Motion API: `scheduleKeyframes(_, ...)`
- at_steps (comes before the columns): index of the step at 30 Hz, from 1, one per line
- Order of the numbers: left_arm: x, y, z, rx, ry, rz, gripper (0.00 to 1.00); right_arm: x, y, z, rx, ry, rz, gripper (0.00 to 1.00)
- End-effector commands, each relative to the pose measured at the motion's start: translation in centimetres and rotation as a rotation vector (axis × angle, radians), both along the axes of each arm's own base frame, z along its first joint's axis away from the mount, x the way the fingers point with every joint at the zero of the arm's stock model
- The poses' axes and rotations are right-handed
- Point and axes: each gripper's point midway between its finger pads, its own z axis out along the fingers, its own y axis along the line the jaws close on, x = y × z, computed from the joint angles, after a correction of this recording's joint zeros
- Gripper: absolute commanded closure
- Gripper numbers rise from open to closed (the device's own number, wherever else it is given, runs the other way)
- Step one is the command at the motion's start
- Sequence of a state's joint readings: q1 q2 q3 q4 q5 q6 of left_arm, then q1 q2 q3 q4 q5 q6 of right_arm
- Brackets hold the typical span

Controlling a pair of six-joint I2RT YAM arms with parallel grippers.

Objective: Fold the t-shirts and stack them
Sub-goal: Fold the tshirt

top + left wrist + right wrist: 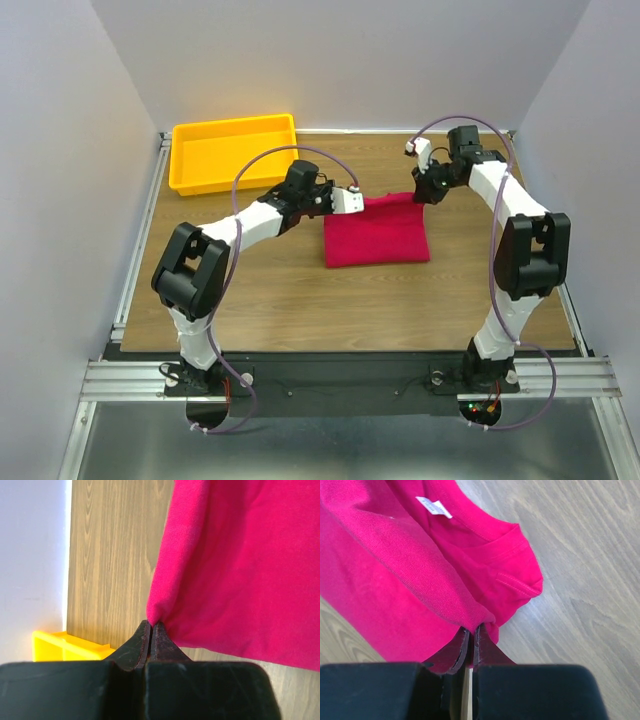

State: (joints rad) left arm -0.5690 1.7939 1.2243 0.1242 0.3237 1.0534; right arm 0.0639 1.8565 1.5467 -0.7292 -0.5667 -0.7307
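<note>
The t-shirt's neckline and white neck label (433,506) lie uncovered beyond the held fold. My right gripper needs to move outward and down over the t-shirt's shoulder corner (511,575) to release.
One crimson-pink t-shirt (378,232) lies partly folded in the middle of the wooden table. My left gripper (357,199) is shut on its far left corner; in the left wrist view the cloth (240,565) bunches at my pinched gripper (151,623). My right gripper (424,196) is shut on the far right corner. In the right wrist view the t-shirt (395,575) is pinched by that gripper (472,628), with the neckline and white neck label (433,506) lying beyond it.
A yellow plastic tray (233,152) sits at the far left corner of the table, showing in the left wrist view as a yellow tray edge (65,647). Grey walls enclose the table on three sides.
</note>
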Motion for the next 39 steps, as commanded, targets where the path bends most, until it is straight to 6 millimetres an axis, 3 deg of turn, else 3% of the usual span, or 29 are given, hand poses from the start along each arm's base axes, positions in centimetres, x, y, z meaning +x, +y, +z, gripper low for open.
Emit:
scheduleKeyframes(1,2.1,-0.7,3.1,-0.060,-0.070,0.029,1.00,2.9,-0.5,1.8,0.002,-0.086,-0.047,0.99)
scheduleKeyframes(8,3.4,-0.9,1.5,-0.057,-0.043,0.057,1.00,4.1,-0.8,1.0,-0.002,-0.074,-0.081,0.99)
scheduleKeyframes(30,6.4,-1.1,-0.8,-0.052,-0.033,0.141,1.00,6.3,-1.4,-1.9,-0.025,-0.051,-0.153,0.99)
scheduleKeyframes(39,7.6,-1.1,-1.2,-0.054,-0.034,0.178,1.00,7.5,-1.6,-2.0,-0.018,-0.076,-0.196,0.99)
